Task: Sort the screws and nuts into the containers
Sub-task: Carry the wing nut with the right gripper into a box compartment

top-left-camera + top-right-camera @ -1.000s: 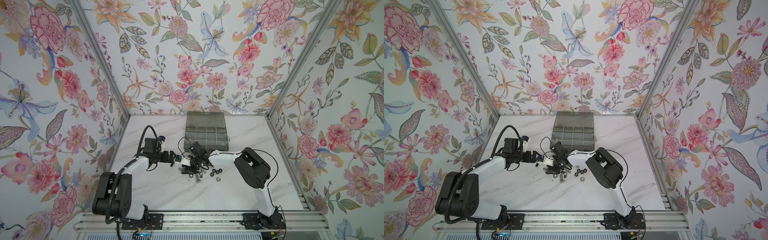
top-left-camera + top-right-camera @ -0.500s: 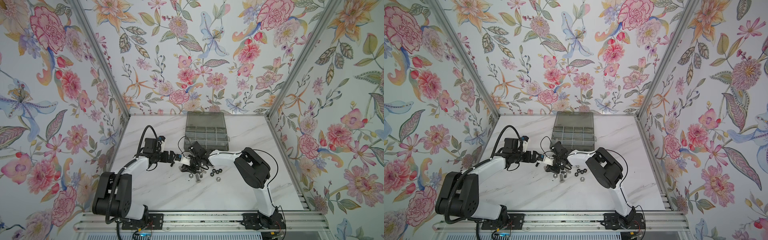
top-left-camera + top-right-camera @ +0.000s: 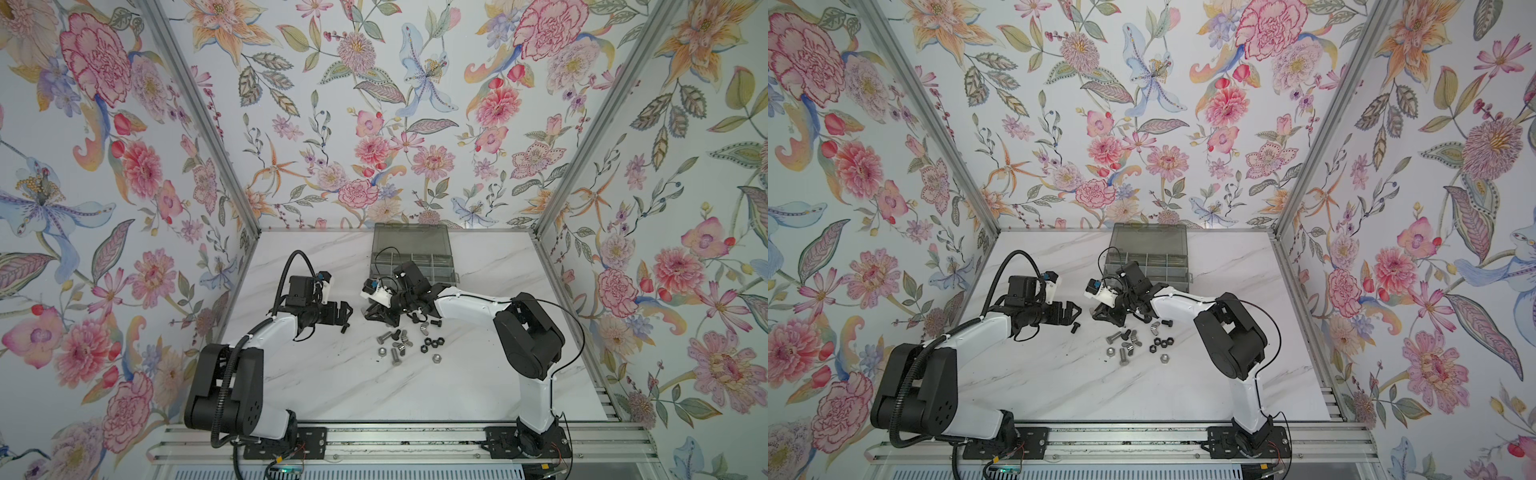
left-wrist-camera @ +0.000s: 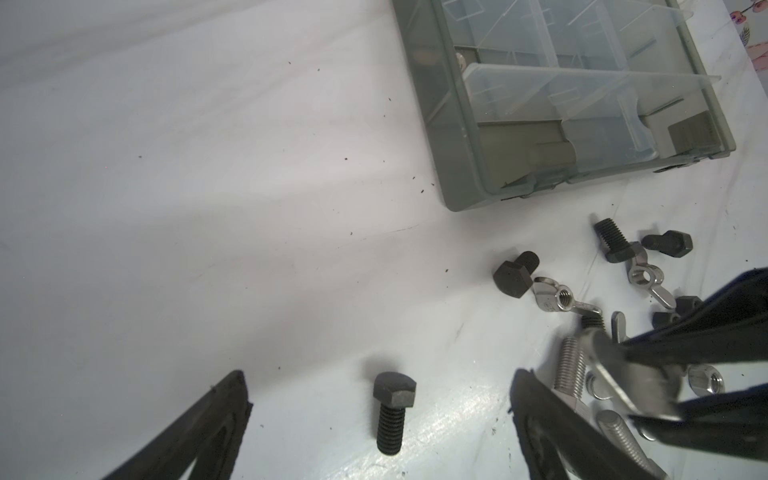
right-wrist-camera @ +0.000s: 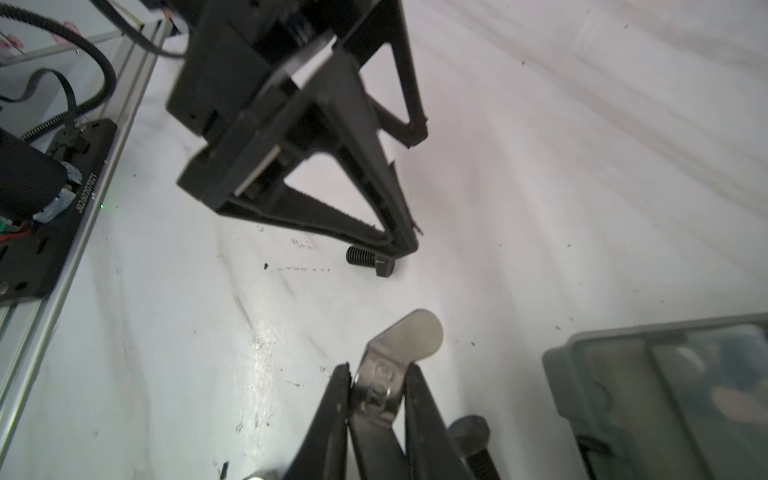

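A silver piece already lies in the box's container behind the front divider [image 3: 384, 270], so the robot's right gripper next needs to rise outward and dip over that container to let go of the wing nut.
My right gripper [image 5: 378, 374] is shut on a silver wing nut [image 5: 399, 349], one ear sticking out past the fingertips, just above the marble table. In both top views it [image 3: 380, 313] hovers at the far edge of the loose pile of screws and nuts [image 3: 399, 345]. My left gripper [image 4: 380, 376] stands wide open and low, with a short black screw [image 4: 392, 409] lying on the table between its fingers, untouched. The smoky-grey organizer box [image 3: 411, 253] with its containers sits open behind the pile, lid leaning back.
Black screws [image 4: 513, 276], wing nuts [image 4: 557, 297] and silver bolts [image 4: 569, 370] lie scattered in front of the box. Floral walls enclose three sides. An aluminium rail [image 3: 374, 440] runs along the front edge.
My right gripper's jaws have closed onto the wing nut. The right arm has moved back towards the box, the left arm has stayed almost where it was, and the left gripper has stayed open.
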`<control>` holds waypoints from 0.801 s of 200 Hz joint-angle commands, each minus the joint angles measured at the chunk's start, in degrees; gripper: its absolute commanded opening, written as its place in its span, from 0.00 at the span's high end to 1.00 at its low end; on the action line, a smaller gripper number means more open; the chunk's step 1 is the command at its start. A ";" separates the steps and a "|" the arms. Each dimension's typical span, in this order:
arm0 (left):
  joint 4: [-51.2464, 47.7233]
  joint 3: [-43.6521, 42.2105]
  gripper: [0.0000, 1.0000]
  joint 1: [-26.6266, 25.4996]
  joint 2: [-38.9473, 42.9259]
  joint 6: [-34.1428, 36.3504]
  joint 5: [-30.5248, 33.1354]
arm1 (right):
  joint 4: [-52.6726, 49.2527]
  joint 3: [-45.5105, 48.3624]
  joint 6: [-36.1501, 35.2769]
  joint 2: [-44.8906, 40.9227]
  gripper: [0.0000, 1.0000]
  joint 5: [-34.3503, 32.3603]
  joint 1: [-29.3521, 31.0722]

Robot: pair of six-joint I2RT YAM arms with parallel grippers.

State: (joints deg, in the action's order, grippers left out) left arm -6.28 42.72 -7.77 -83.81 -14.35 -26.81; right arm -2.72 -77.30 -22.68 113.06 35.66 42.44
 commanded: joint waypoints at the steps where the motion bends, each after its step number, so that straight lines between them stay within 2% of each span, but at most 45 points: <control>1: 0.92 -0.93 0.01 0.56 0.38 -0.24 -1.40 | 1.67 -2.33 2.09 -1.36 0.94 2.39 -2.22; 38: 1.60 -1.46 0.01 0.58 1.08 -0.73 -2.23 | 1.67 -6.58 2.22 0.33 0.94 -1.40 -4.99; 49: 1.87 -1.60 0.01 0.62 1.28 -0.98 -2.59 | 1.64 -8.27 2.50 1.42 0.94 -2.57 -7.46; 107: 2.58 -2.03 0.01 0.50 2.84 -1.90 -3.40 | 1.24 -18.74 5.26 10.45 0.94 -13.04 -9.90; 160: 2.95 -2.47 0.01 0.64 3.74 -2.31 -3.85 | -0.09 -23.34 8.15 16.66 0.92 -14.36 -10.01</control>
State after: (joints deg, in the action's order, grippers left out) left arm -4.03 40.99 -7.77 -81.30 -15.90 -29.63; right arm -1.87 -98.67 -16.62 128.51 22.26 32.42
